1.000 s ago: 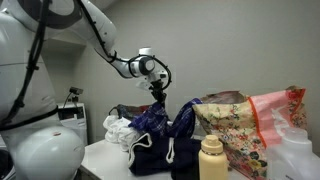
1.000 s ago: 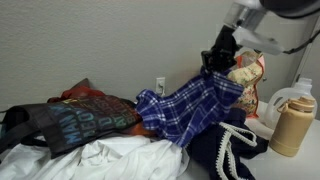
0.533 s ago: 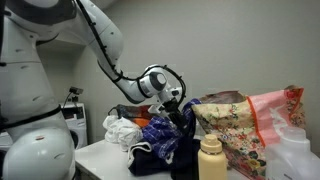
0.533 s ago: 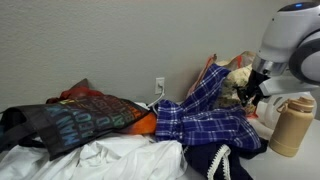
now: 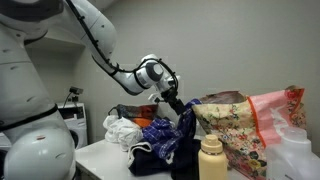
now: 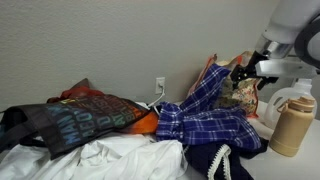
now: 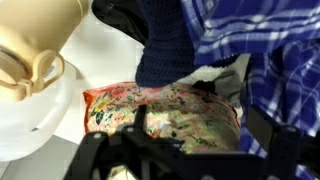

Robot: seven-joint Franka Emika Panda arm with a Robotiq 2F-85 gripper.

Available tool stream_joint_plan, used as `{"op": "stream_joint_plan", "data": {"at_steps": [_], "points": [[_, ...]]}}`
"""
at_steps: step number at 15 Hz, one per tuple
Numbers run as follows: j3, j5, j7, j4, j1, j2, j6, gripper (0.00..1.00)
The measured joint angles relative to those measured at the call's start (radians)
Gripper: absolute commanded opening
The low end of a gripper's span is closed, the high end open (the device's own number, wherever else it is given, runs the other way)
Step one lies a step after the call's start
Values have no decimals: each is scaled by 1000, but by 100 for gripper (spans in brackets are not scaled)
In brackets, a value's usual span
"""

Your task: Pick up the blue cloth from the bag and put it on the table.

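Next, my gripper tilts and shifts toward the right in the wrist view onto the blue cloth's raised end.
The blue cloth (image 5: 163, 134) (image 6: 203, 113), royal-blue plaid, lies spread over a dark navy garment (image 5: 150, 160) on the table (image 5: 100, 153). One end of it still leans up against the floral bag (image 5: 236, 128) (image 6: 240, 88). My gripper (image 5: 173, 101) (image 6: 246, 73) hovers just above that end, open, holding nothing. In the wrist view the gripper (image 7: 200, 125) has its fingers (image 7: 140, 120) spread wide over the floral bag (image 7: 160, 105), with the blue cloth (image 7: 275, 50) to one side.
A tan bottle (image 5: 211, 158) (image 6: 291, 124) and a white jug (image 5: 296, 150) stand near the table's front. A pink panel forms one side of the floral bag. White cloth (image 6: 100, 160) and a dark lettered bag (image 6: 65, 120) crowd the table.
The gripper carried the blue cloth down from the air onto the pile, opened and let it go, then lifted slightly. The cloth now rests on the clothes.
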Motion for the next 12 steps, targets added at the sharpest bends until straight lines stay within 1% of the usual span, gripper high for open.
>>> {"op": "stream_joint_plan", "data": {"at_steps": [3, 6, 7, 8, 10, 12], "points": [[11, -1, 86, 13, -6, 15, 89, 100], [30, -10, 182, 20, -12, 75, 211, 100], [41, -31, 225, 26, -20, 99, 255, 75], [52, -64, 279, 36, -31, 123, 299, 74], [80, -159, 399, 67, -66, 164, 369, 58], [109, -293, 537, 100, -111, 190, 408, 43]]}}
